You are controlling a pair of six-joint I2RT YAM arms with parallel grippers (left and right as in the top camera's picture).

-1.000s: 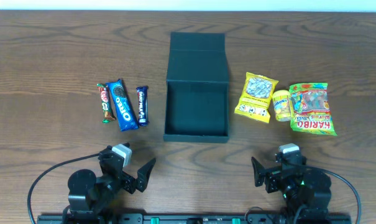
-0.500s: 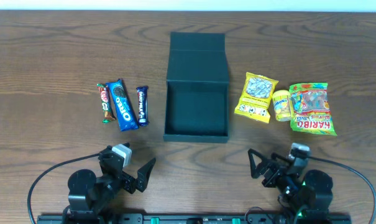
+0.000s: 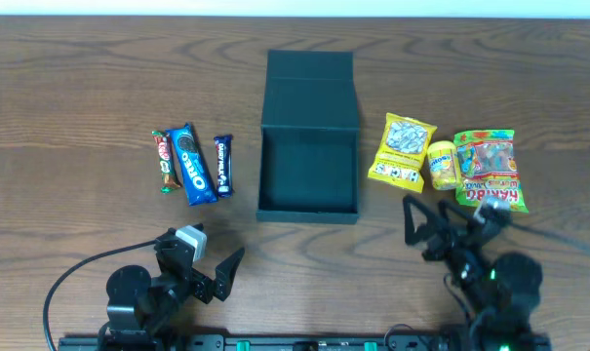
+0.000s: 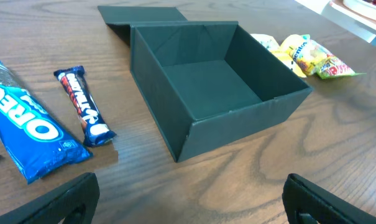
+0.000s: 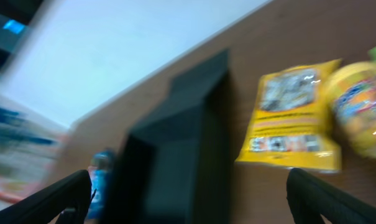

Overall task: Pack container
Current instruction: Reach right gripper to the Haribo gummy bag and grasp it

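Note:
The Haribo bag [image 3: 488, 168] is next: my right gripper will swing outward past the small yellow packet, tilt and go down onto the middle of the bag.
The dark teal container [image 3: 308, 213] stands open at the table's middle, its flap lid [image 3: 309, 86] laid back, its inside empty. It also shows in the left wrist view [image 4: 237, 127] and, blurred, in the right wrist view [image 5: 175, 168]. Left of it lie a brown bar [image 3: 163, 161], an Oreo pack [image 3: 192, 164] and a dark blue bar [image 3: 222, 166]. Right of it lie a yellow packet [image 3: 402, 151], a small yellow tub [image 3: 442, 166] and a Haribo bag [image 3: 488, 168]. My left gripper [image 3: 202, 253] is open and empty near the front edge. My right gripper [image 3: 451, 219] is open and empty, just in front of the right snacks.
The wooden table's front edge holds both arm bases and cables. The left wrist view shows the Oreo pack [image 4: 26, 124] and dark blue bar [image 4: 82, 106] left of the container. The right wrist view shows the yellow packet [image 5: 293, 118], blurred.
My right arm has moved away from the front edge toward the snacks on the right, still open. The left arm and all objects have not moved.

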